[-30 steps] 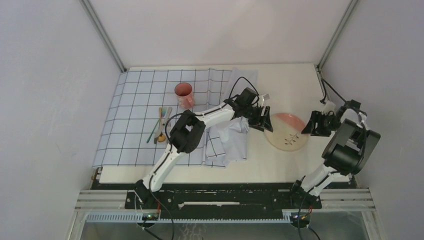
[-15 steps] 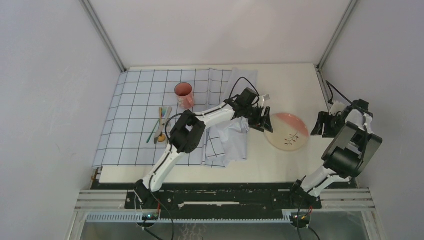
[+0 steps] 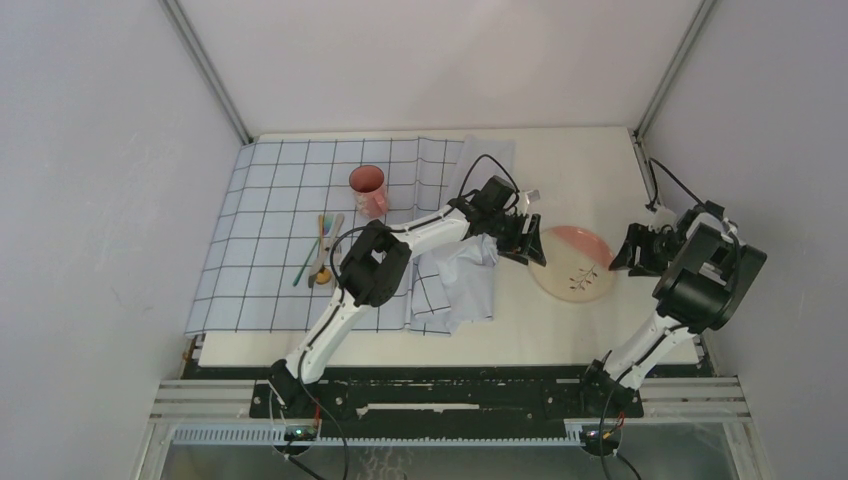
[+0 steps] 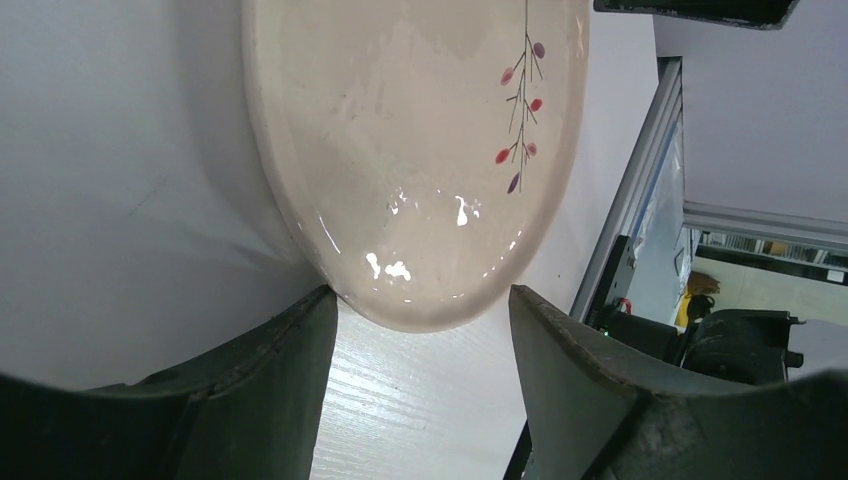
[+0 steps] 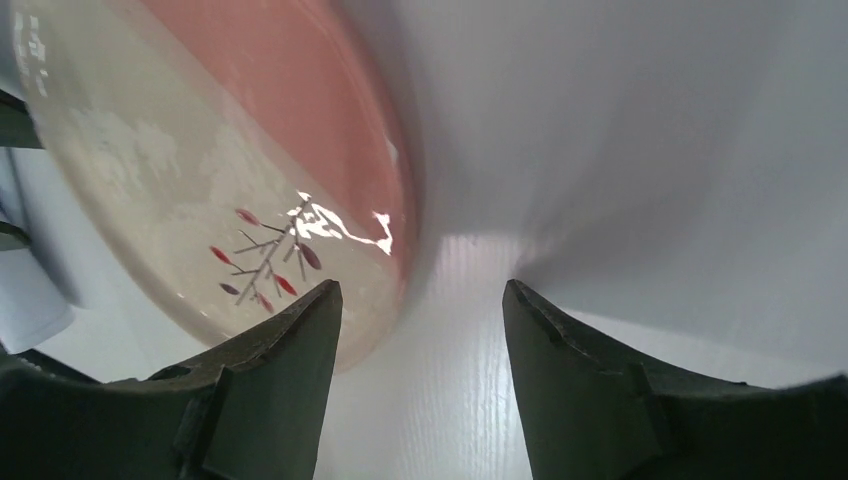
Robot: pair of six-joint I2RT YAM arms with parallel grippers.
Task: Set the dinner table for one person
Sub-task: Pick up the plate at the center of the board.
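Observation:
My right gripper moves to the left in the top view and closes next. The plate's pink-side rim (image 3: 609, 256) (image 5: 402, 220) lies just ahead of its open, empty fingers.
The dinner table (image 3: 585, 170) is cream-white. A round plate (image 3: 573, 262), cream and pink with a twig pattern, lies flat on its right half. My left gripper (image 3: 530, 244) is open at the plate's left rim. In the left wrist view the plate (image 4: 420, 140) rim reaches between the fingertips of the open left gripper (image 4: 420, 318). My right gripper (image 3: 628, 254) is open at the plate's right edge. In the right wrist view the plate (image 5: 220, 170) lies ahead and left of the right gripper (image 5: 420, 300), which is empty.
A pale-blue black-gridded cloth (image 3: 280, 230) covers the table's left part, its right end crumpled (image 3: 465, 280) under my left arm. On it stand a pink mug (image 3: 368, 190) and a bundle of utensils (image 3: 320, 252). A cable (image 3: 655, 185) runs along the right edge.
My right gripper drew back to the right, away from the plate, then came back toward its right edge. The left arm and the plate have not moved.

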